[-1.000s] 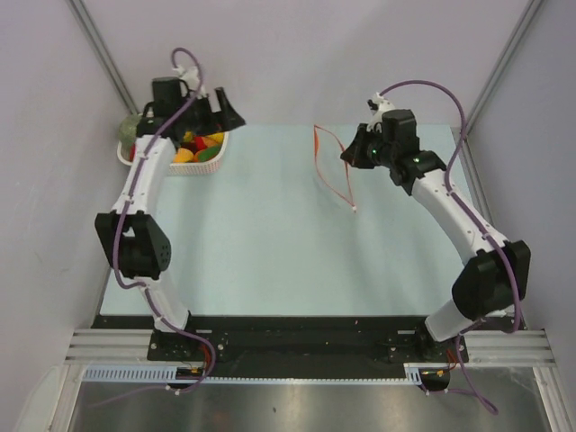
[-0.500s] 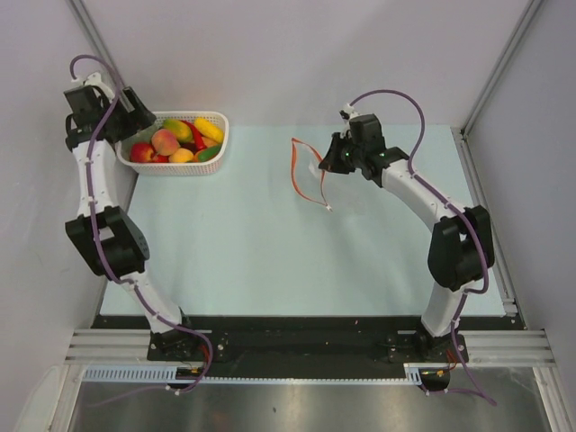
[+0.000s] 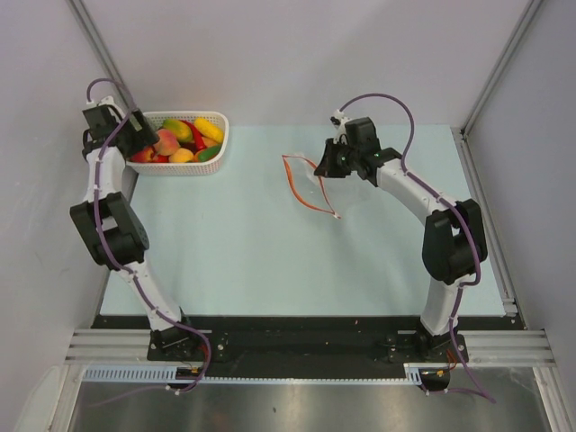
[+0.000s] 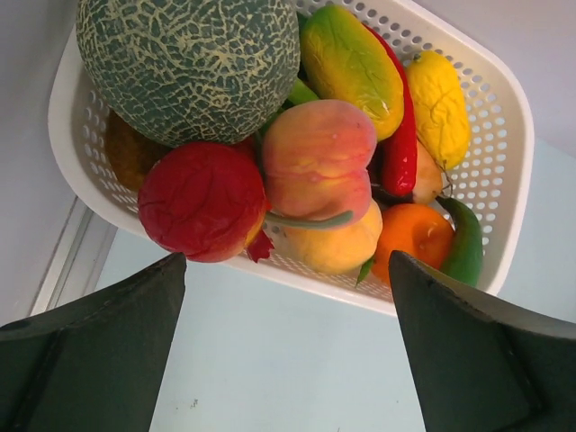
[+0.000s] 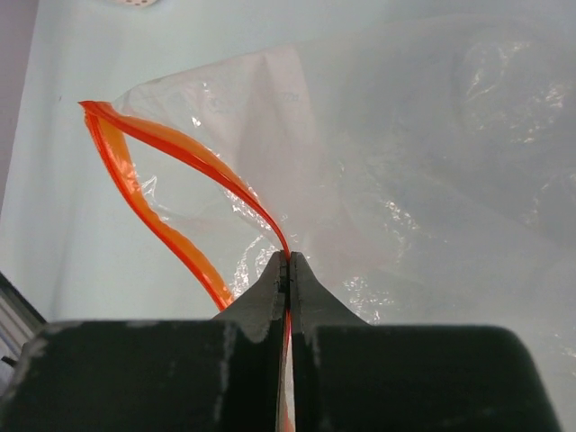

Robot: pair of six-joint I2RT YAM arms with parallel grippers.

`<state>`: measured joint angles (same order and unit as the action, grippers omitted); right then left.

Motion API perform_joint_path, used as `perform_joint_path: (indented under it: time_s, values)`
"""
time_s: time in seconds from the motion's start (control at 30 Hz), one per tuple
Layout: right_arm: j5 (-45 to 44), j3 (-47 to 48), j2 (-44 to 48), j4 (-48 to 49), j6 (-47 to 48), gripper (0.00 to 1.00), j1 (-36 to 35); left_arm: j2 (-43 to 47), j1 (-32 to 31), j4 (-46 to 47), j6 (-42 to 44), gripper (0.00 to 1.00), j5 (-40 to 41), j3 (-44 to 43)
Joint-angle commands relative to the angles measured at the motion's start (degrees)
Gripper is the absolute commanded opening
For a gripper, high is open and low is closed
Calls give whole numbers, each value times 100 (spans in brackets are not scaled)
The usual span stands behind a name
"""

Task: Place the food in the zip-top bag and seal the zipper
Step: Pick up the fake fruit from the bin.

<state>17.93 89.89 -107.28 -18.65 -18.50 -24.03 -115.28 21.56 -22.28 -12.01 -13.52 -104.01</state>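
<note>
The red fruit (image 3: 143, 155) (image 4: 202, 202) is below my left gripper and to its left in the left wrist view. My left gripper should next move down and sideways onto it.
The food (image 3: 184, 139) lies piled in a white lattice basket (image 3: 219, 151) at the back left. In the left wrist view I see a netted green melon (image 4: 189, 63), a red fruit (image 4: 202, 202), a peach (image 4: 319, 157), an orange (image 4: 414, 234) and a red chili (image 4: 400, 144). My left gripper (image 4: 286, 270) is open and empty, just short of the basket's left end (image 3: 137, 135). My right gripper (image 5: 288, 261) is shut on the orange-red zipper (image 5: 180, 148) of the clear zip-top bag (image 5: 405, 162). It holds the mouth spread open above the table (image 3: 310, 184).
The basket's rim (image 4: 508, 117) stands against the back wall. A grey side wall runs close along the left arm (image 3: 99, 216). The pale blue table (image 3: 252, 252) spreads between the basket and the bag. The right arm's elbow (image 3: 450, 238) stands at the right.
My right gripper has carried the bag leftward toward the table's middle. My left gripper swung leftward to the basket's left end.
</note>
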Motion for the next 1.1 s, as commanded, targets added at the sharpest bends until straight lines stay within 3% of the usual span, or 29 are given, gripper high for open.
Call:
perform_joint_path:
  time_s: [0.0, 0.5, 0.83, 1.07]
  values:
    - [482, 100, -30, 37, 224, 0, -5, -64, 50, 488, -258, 97, 200, -41]
    - [808, -411, 173, 398, -479, 0, 4, -354, 190, 471, -258, 89, 315, 170]
    - [922, -68, 208, 398, -611, 0, 39, -952, 226, 435, -390, 85, 279, -410]
    - [1019, 169, 278, 108, -874, 0, 65, -715, 270, 532, -390, 68, 43, -192]
